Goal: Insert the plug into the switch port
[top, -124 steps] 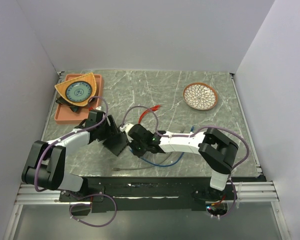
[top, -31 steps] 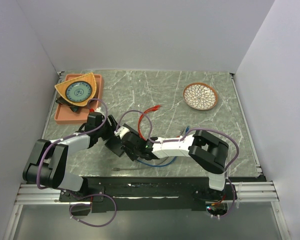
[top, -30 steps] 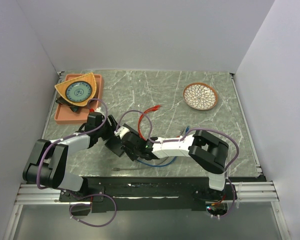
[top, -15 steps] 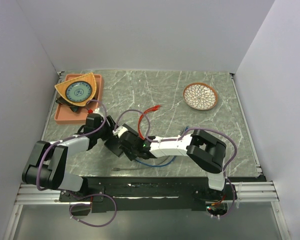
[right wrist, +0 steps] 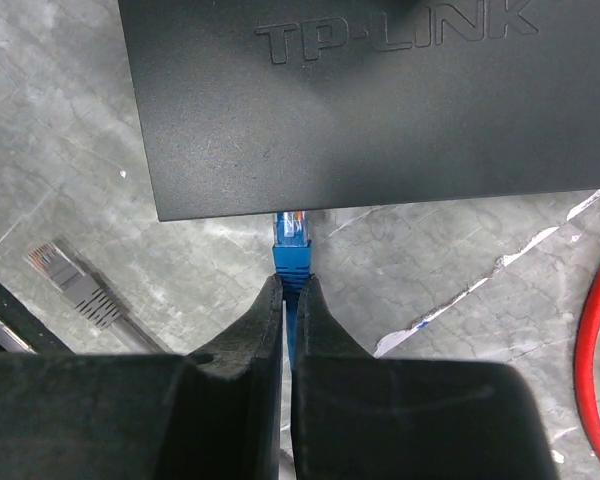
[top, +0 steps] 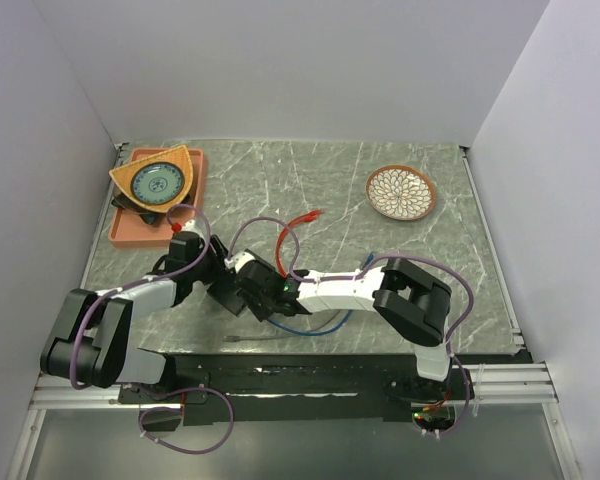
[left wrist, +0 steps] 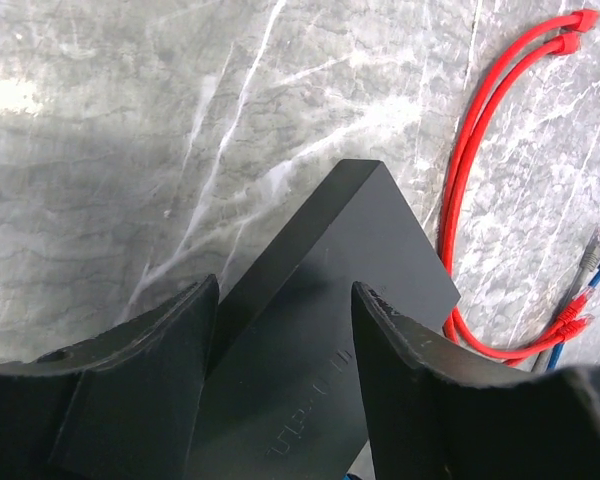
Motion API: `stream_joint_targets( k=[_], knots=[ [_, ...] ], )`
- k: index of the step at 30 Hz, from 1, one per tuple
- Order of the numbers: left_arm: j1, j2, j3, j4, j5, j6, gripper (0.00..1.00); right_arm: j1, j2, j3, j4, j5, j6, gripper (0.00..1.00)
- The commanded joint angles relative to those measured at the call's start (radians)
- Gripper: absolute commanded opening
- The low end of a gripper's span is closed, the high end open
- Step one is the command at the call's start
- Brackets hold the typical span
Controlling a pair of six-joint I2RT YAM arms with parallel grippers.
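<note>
I will push my right gripper to the left in the top view next and press the blue plug into the box's near edge (right wrist: 291,211), then let go of it, because the plug's clear tip still shows.
The flat black switch box (right wrist: 360,100) marked TP-LINK lies on the marble table; it also shows in the top view (top: 228,287). Its ports are hidden under the near edge. My right gripper (right wrist: 290,287) is shut on a blue cable just behind its blue plug (right wrist: 291,245). The plug's clear tip touches the box's near edge. My left gripper (left wrist: 285,300) is open, its fingers (left wrist: 160,380) straddling the box (left wrist: 320,330) from above. In the top view the two grippers meet at the box, the left (top: 210,270) and the right (top: 255,292).
A red cable (left wrist: 470,180) loops right of the box. A grey plug (right wrist: 75,285) lies near the table's front edge. An orange tray (top: 130,228) with a yellow dish stands at the back left. A patterned bowl (top: 401,192) sits at the back right.
My right gripper has moved left with the blue plug, up to the box's edge. My left gripper has shifted slightly over the box.
</note>
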Motion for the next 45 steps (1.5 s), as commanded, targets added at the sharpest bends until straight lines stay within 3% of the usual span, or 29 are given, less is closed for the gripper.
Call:
stream_joint_targets(
  k=[1,19,26,45],
  knots=[
    [-0.023,-0.015,-0.051,-0.121,0.083,-0.066,0.6,-0.027,-0.017,0.102,0.196,0.022,0.044,0.0],
    [-0.049,-0.041,-0.073,-0.106,0.094,-0.101,0.56,-0.042,0.042,0.174,0.219,-0.008,0.061,0.0],
    [-0.064,-0.05,-0.088,-0.1,0.101,-0.113,0.49,-0.059,0.045,0.183,0.234,-0.02,0.078,0.0],
    [-0.12,-0.033,-0.14,-0.049,0.112,-0.153,0.47,-0.09,0.097,0.258,0.265,-0.021,0.095,0.0]
  ],
)
